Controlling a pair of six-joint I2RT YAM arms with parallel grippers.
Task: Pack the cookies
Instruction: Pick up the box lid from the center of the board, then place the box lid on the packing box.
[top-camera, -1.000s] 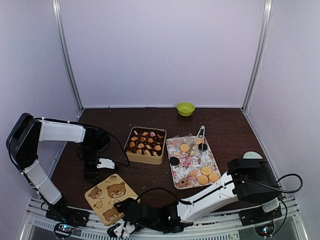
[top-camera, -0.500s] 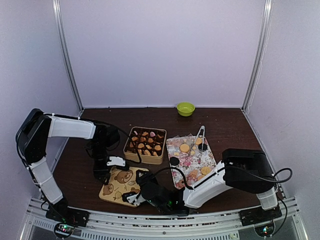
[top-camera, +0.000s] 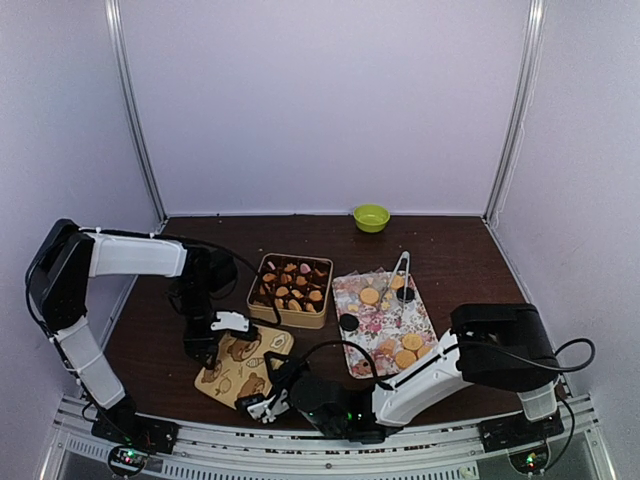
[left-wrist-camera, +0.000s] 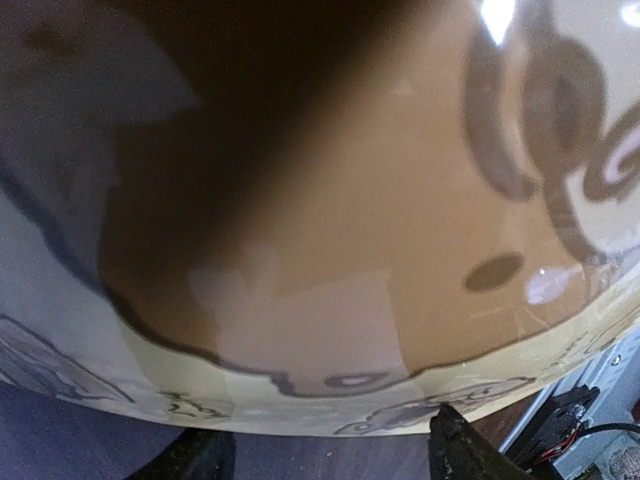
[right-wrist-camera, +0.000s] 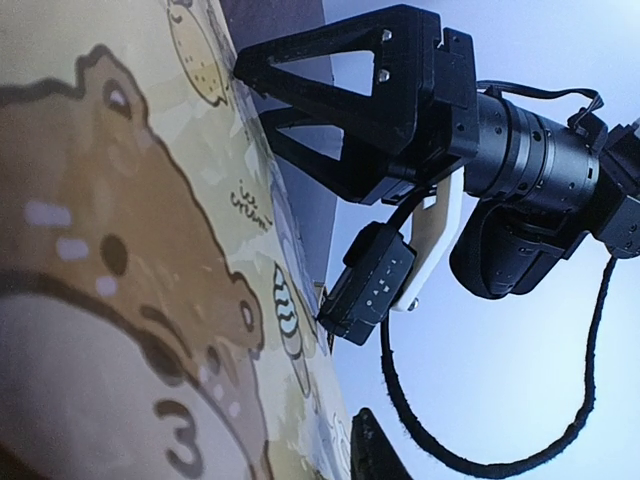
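My right gripper needs to move the lid outward over the tin's rim next, then release the lid's near edge, as the filled tin is open.
Cookies fill an open tan tin at mid-table. More round golden cookies lie on a floral tray to its right, with a dark one at the tray's left edge. The bear-printed lid sits tilted in front of the tin. My left gripper is at the lid's far left corner, its fingers at the lid's rim. My right gripper is shut on the lid's near edge, with only one finger showing.
Metal tongs rest on the tray's far side. A green bowl stands by the back wall. The right arm stretches low along the table's near edge, and the left arm shows close beyond the lid in the right wrist view.
The lid has moved from the near edge up and right toward the tin. The right gripper came along with it and closed on its edge. The left gripper shifted slightly right.
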